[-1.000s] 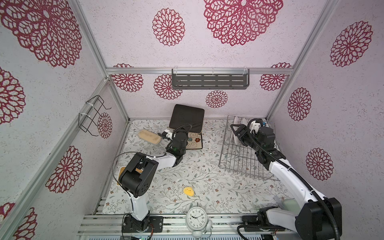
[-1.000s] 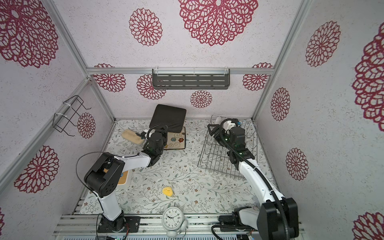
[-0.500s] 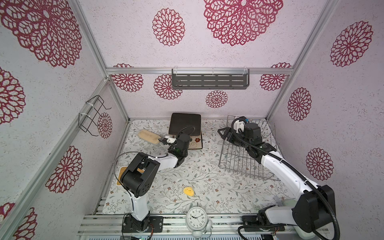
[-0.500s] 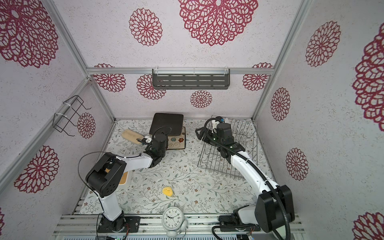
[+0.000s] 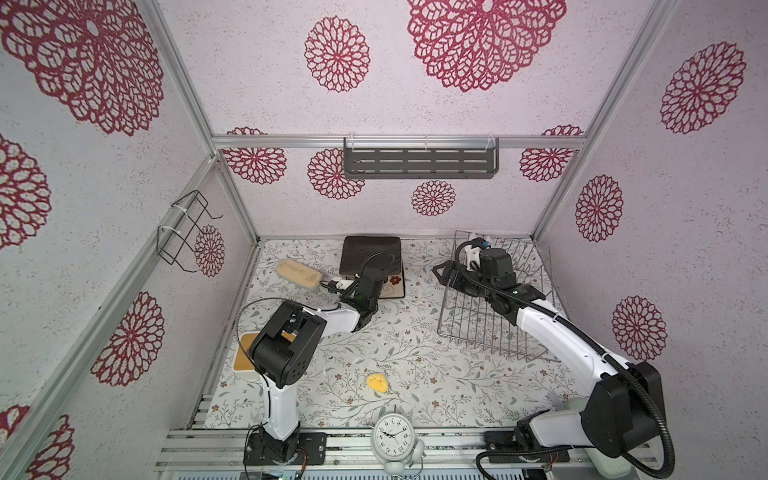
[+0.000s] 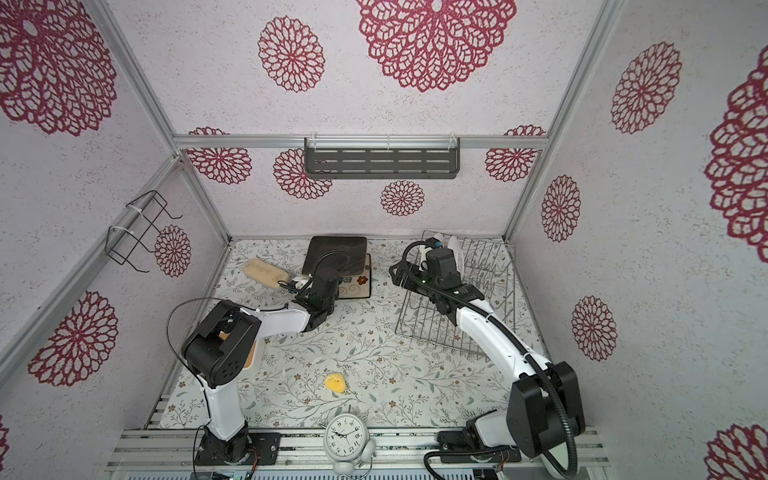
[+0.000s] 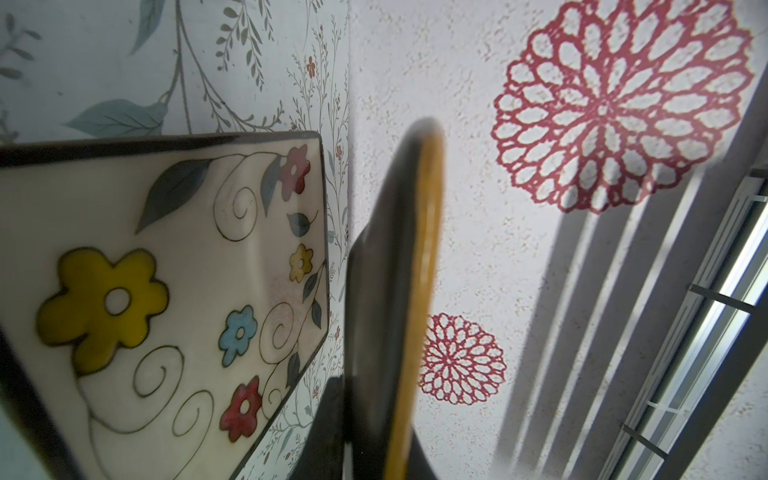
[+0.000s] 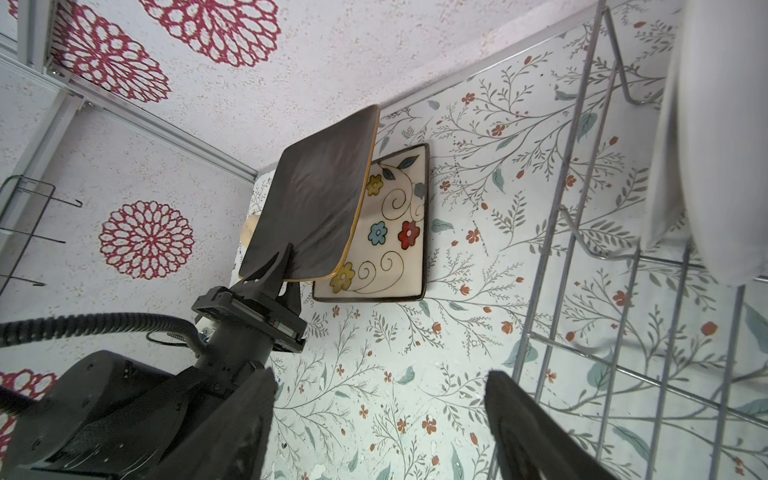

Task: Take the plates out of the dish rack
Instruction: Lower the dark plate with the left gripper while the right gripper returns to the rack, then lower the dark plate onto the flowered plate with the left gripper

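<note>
I will lower the dark square plate with my left gripper onto the cream flowered square plate and let go of it, since that plate lies flat just below the gripper.
My left gripper is shut on one edge of a dark square plate. The plate hangs tilted over a cream flowered square plate lying flat on the table. My right gripper is open and empty at the left edge of the silver dish rack. A white round plate stands in the rack's far end.
A tan oblong block lies left of the plates. A yellow object and a white clock are at the front. A wood-topped box sits by the left arm's base. A grey shelf and a black wire holder hang on the walls.
The left gripper has brought the dark plate down and flatter over the flowered plate. The right gripper has moved left from inside the rack to its left edge, its jaws slightly wider.
</note>
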Tool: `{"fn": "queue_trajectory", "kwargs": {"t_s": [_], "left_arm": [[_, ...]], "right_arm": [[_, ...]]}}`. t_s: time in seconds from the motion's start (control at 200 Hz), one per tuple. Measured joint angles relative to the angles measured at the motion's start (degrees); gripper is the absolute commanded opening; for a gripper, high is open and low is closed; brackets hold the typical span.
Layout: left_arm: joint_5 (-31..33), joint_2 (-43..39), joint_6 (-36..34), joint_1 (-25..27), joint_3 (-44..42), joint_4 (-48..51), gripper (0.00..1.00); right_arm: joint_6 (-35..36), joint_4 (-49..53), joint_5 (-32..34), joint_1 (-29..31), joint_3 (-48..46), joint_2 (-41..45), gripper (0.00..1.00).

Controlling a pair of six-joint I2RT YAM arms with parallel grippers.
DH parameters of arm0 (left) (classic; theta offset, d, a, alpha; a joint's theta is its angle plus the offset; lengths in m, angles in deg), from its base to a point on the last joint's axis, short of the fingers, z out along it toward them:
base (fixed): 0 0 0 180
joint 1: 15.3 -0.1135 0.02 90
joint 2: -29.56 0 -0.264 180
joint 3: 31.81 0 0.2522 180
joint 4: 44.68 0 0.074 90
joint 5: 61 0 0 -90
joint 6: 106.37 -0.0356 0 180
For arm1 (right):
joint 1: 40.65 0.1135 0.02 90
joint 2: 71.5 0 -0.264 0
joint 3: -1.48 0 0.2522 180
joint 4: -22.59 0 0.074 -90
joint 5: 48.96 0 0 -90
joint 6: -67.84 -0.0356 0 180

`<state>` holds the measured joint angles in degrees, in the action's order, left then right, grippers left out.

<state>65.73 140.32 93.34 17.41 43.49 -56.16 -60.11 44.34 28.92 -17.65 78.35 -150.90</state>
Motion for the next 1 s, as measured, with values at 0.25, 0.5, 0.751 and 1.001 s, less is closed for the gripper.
{"fn": "queue_trajectory", "kwargs": {"t_s": [0.25, 0.5, 0.751, 1.001], "left_arm": [[0.1, 0.6, 0.8, 0.0, 0.3, 2.3, 0.0], [-0.1, 2.8, 1.4, -0.3, 0.6, 3.4, 0.0], [-0.2, 3.1, 1.3, -0.7, 1.4, 5.9, 0.0], [-0.5, 4.8, 1.4, -0.9, 3.3, 5.9, 0.0]], "right_arm": [[0.0, 0.1, 0.1, 0.5, 0.1, -1.9, 0.83], [0.0, 0.8, 0.2, 1.0, 0.1, -3.0, 0.83], [0.0, 1.1, 0.4, 1.4, 0.1, -3.5, 0.83], [0.0, 1.1, 0.5, 1.6, 0.1, -4.1, 0.84]]}}
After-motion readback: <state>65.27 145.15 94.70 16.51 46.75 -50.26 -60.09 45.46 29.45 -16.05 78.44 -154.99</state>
